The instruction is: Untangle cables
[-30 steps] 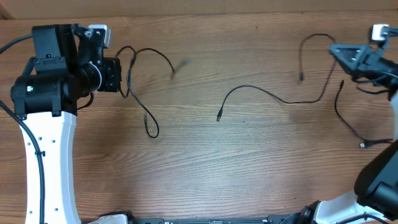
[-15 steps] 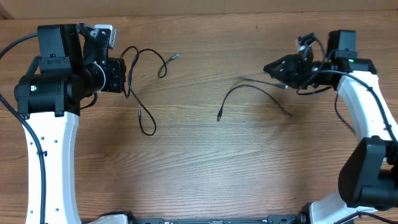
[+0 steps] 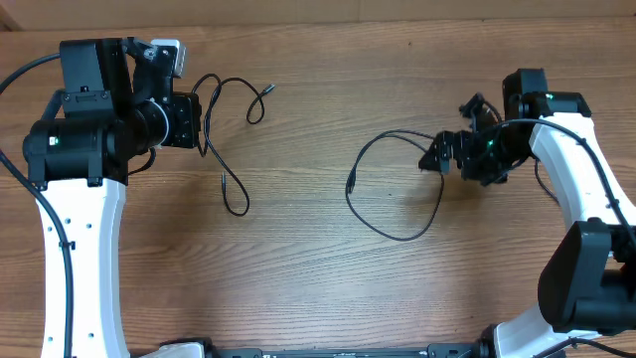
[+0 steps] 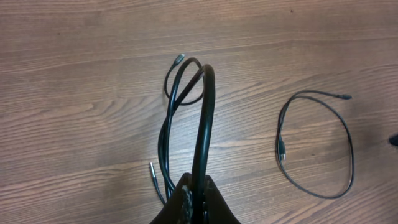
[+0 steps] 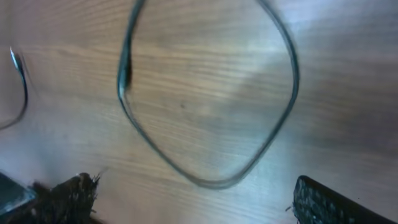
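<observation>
The cable runs single at the loop's side [image 3: 437,201] [image 5: 277,127] opposite the plug, so my right gripper will move down and back around that piece next.
One thin black cable [image 4: 203,134] runs up out of my left gripper [image 4: 199,202], which is shut on it. In the overhead view that gripper [image 3: 196,121] is at the left, and the cable trails right to a plug tip [image 3: 268,89] and down to a small loop. A second cable [image 3: 350,186] lies in a loose loop on the wood at centre right. My right gripper [image 3: 445,137] hovers open at that loop's upper right edge. In the right wrist view the blurred loop [image 5: 208,183] lies just ahead of the wide-apart fingers [image 5: 326,202], with nothing between them.
The brown wooden table [image 3: 298,278] fills every view. The white left arm [image 3: 79,249] stands along the left side and the right arm [image 3: 586,189] curves down the right side. In the left wrist view the second cable's loop [image 4: 282,149] lies to the right.
My right gripper swung in from the far right, opened and let go of its cable, which dropped into a loop on the table. The left gripper stayed shut in place.
</observation>
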